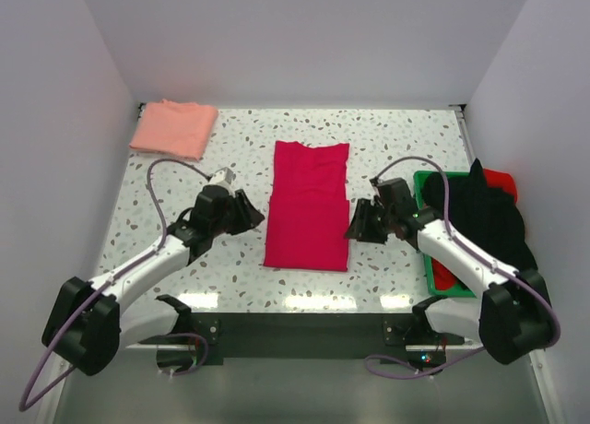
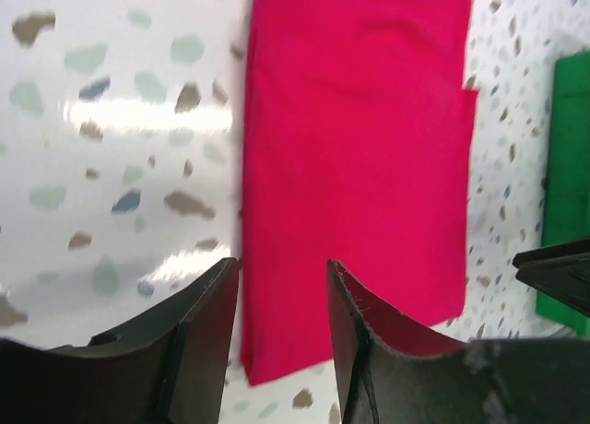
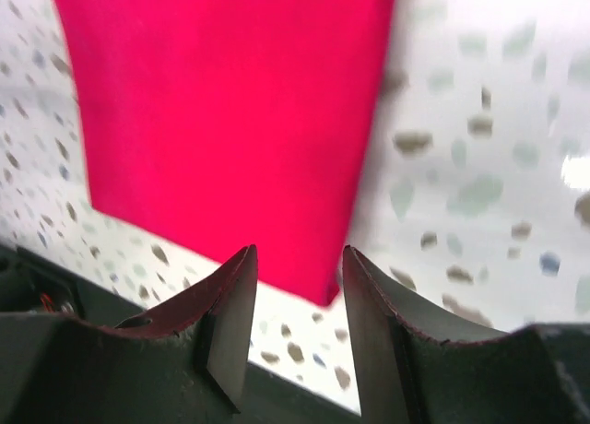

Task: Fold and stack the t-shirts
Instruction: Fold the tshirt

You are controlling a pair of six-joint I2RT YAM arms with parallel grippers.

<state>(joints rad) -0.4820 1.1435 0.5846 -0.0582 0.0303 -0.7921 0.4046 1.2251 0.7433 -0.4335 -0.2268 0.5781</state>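
Note:
My left gripper is open, higher and farther out than the red t-shirt's near corner farther from the tray (image 2: 255,372), which lies flat on the table, so next it should lower and draw back onto it.
The crimson-red t-shirt (image 1: 308,205) lies flat on the table, folded into a long narrow strip. The pale salmon-pink t-shirt (image 1: 173,127) lies folded at the far left corner. My left gripper (image 1: 251,214) is open and empty, just left of the red strip's near half. My right gripper (image 1: 358,223) is open and empty, just right of it. The left wrist view shows the red shirt (image 2: 359,157) ahead of my open left gripper (image 2: 284,286), above its near left corner. The right wrist view shows the red shirt (image 3: 230,111) with its near right corner between my right gripper's (image 3: 297,286) open fingers.
A green plastic tray (image 1: 431,258) stands at the right edge, holding dark cloth (image 1: 487,217) and something red. Its green rim shows in the left wrist view (image 2: 567,221). White walls close in the table on three sides.

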